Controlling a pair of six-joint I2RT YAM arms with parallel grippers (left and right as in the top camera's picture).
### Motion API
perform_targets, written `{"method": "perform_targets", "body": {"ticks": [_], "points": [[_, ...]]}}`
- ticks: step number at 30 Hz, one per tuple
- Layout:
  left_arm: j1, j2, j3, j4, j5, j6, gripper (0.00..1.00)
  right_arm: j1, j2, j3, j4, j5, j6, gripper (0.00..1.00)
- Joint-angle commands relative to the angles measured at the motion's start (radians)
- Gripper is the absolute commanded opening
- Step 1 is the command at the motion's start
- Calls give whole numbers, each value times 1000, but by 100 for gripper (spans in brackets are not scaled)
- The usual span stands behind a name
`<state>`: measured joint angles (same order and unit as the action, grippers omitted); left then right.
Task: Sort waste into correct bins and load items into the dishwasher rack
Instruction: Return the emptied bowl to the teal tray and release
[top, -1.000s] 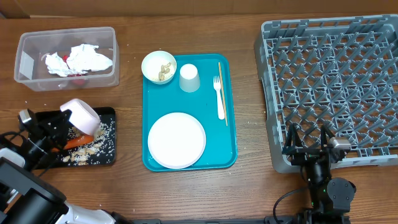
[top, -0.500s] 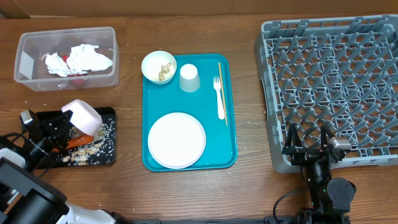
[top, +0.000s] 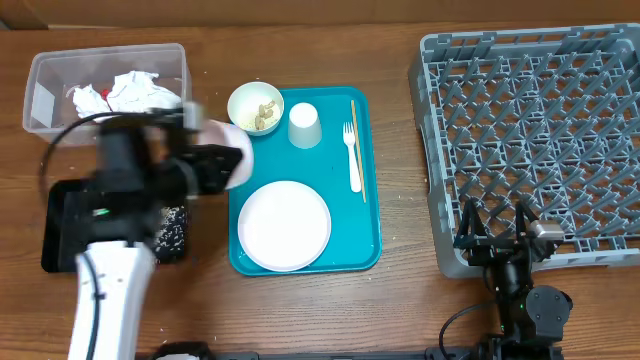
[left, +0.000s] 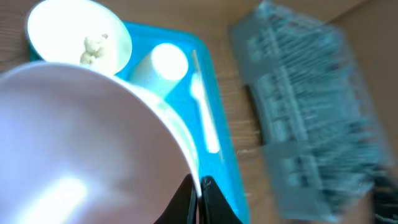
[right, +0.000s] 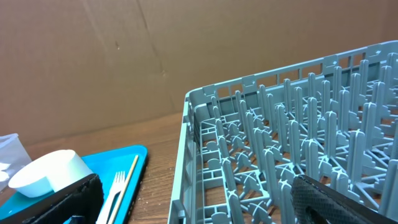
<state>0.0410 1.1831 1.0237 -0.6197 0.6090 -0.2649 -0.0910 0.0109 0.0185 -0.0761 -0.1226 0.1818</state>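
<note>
I will lower my left gripper rightward in the overhead view and release the empty bowl's rim; the teal tray (top: 372, 180) is bare between second bowl and plate.
My left gripper (top: 207, 170) is shut on the rim of an empty pale pink bowl (top: 230, 152), held above the left edge of the teal tray (top: 372, 180). In the left wrist view the bowl (left: 81, 143) fills the lower left of the frame, with the jaws (left: 198, 200) pinched on its rim. On the tray sit a second bowl (top: 256, 107) with nut bits, a cup (top: 305, 125), a fork (top: 352, 155) and a plate (top: 284, 225). The black tray (top: 60, 225) holds crumbs; my arm hides part of it, and no carrot shows. My right gripper (top: 495, 225) is open and empty at the grey rack's (top: 540, 140) front left corner.
The clear tub (top: 40, 100) at the back left holds crumpled white paper. A thin wooden stick (top: 358, 150) lies beside the fork. The right wrist view shows the rack (right: 298, 155), the fork (right: 115, 190) and the cup (right: 46, 171).
My left arm has lifted off the black tray and swung right and back with the bowl, to the teal tray's left edge. The right arm has not moved.
</note>
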Motion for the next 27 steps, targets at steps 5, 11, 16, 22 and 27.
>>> {"method": "perform_targets", "body": {"ticks": [5,11,16,22,27], "points": [[-387,225,12,203,-796,-80,10,-4,-8,-11,4,10,-7,100],[-414,427,12,339,-773,-92,7,-4,-8,-11,4,10,-7,100],[-415,472,12,379,-775,-91,12,-4,-8,-11,4,10,-7,100],[-416,479,13,382,-766,-90,35,-4,-8,-11,4,10,-7,100],[-416,459,61,371,-795,24,50,-4,-8,-11,4,10,-7,100]]}}
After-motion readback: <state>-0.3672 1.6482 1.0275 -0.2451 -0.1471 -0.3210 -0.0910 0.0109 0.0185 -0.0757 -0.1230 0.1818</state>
